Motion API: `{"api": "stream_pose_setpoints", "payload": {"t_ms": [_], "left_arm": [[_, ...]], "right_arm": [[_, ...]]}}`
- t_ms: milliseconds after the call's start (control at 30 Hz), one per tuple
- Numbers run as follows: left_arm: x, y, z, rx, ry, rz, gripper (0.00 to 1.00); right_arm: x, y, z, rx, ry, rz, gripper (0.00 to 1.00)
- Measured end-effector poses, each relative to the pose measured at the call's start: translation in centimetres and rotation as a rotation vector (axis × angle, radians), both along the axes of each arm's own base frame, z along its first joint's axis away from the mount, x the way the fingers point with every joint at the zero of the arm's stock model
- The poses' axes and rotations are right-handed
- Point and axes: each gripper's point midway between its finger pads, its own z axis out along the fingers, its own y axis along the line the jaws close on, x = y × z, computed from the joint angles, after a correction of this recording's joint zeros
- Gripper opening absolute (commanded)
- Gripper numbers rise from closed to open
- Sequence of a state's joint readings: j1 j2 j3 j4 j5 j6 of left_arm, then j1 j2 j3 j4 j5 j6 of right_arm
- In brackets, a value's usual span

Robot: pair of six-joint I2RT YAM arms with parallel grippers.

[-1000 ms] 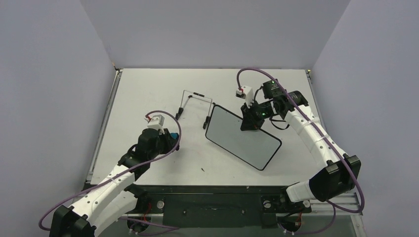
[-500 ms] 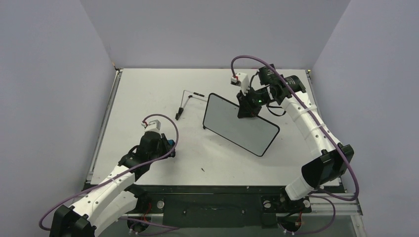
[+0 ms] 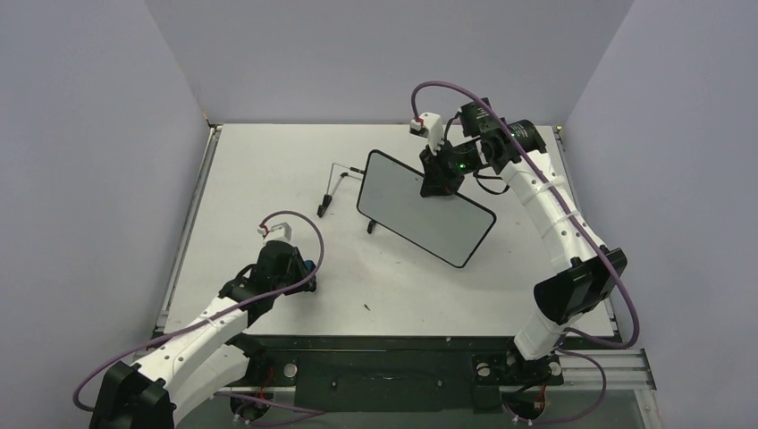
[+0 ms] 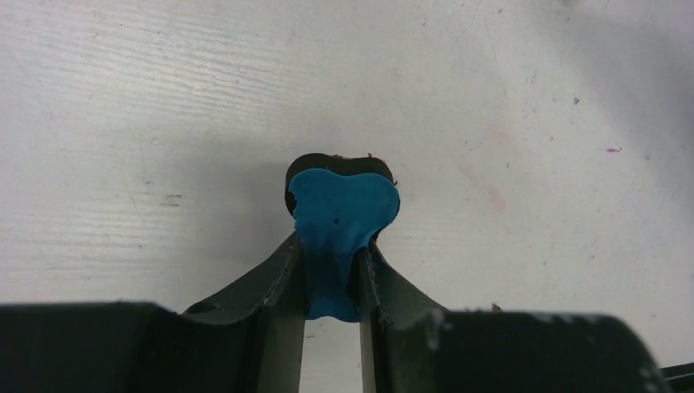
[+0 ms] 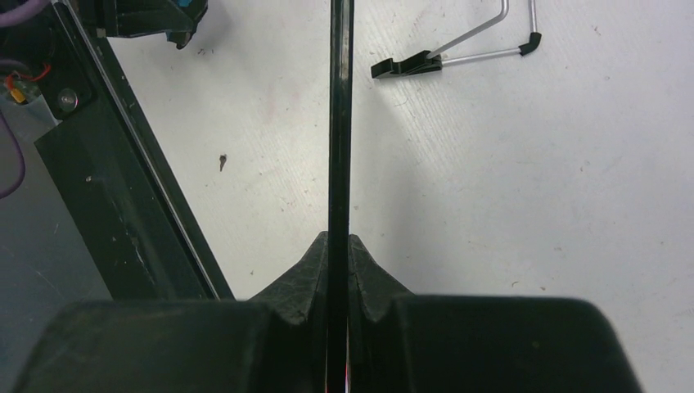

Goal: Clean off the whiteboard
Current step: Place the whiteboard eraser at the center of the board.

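Next, my left gripper sets down the small blue eraser (image 4: 340, 217), since the whiteboard's side is already blank.
The whiteboard (image 3: 420, 211) is a white board with a thin black frame, its face blank in the top view. My right gripper (image 3: 437, 186) is shut on its upper edge and holds it lifted and tilted above the table's far middle. In the right wrist view the whiteboard (image 5: 340, 115) shows edge-on as a black line between the closed fingers. My left gripper (image 3: 304, 268) is shut on the small blue eraser (image 4: 340, 217) at the near left, close above the table. The eraser's blue tip (image 3: 307, 265) just shows in the top view.
The thin grey wire stand (image 3: 344, 183) lies on the table left of and behind the board; it also shows in the right wrist view (image 5: 458, 51). A black rail (image 3: 384, 344) runs along the table's near edge. A small dark speck (image 3: 366, 307) lies near front centre.
My right gripper has lifted the whiteboard and carried it back and to the left, toward the wire stand. My left gripper has drawn back toward the near edge with the eraser.
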State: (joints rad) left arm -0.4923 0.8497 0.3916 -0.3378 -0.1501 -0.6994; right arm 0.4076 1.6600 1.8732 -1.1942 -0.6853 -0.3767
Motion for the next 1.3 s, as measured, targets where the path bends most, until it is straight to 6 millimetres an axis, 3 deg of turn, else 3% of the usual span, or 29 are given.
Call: {"api": "stream_pose_setpoints", "payload": {"t_ms": [300,367,533,733,1067,1300], "left_arm": [[-0.4,-0.1,-1.2,0.026,0.045,-0.012,0.03],[-0.5,-0.1,-1.4,0.035,0.055,-0.017,0.07],[-0.9,0.0,-2.2,0.070,0.077,-0.023,0.32],[-1.0,0.4,-2.7,0.105,0.094,-0.015,0.40],[0.1,-0.2,-0.7,0.096,0.063,-0.017,0.49],[0.0,-0.2,-0.5,0.107,0.070,-0.039,0.54]], "right_arm": [[1.1,1.5,0.7,0.014,-0.005,0.008,0.00],[1.3,1.9,1.0,0.022,-0.012,0.013,0.00],[1.9,2.9,1.5,0.040,-0.015,0.019,0.00],[3.1,4.0,1.8,0.060,-0.018,0.021,0.00],[5.7,7.5,0.2,0.100,0.002,0.018,0.00],[8.4,10.6,-1.2,0.110,-0.036,0.036,0.00]]}}
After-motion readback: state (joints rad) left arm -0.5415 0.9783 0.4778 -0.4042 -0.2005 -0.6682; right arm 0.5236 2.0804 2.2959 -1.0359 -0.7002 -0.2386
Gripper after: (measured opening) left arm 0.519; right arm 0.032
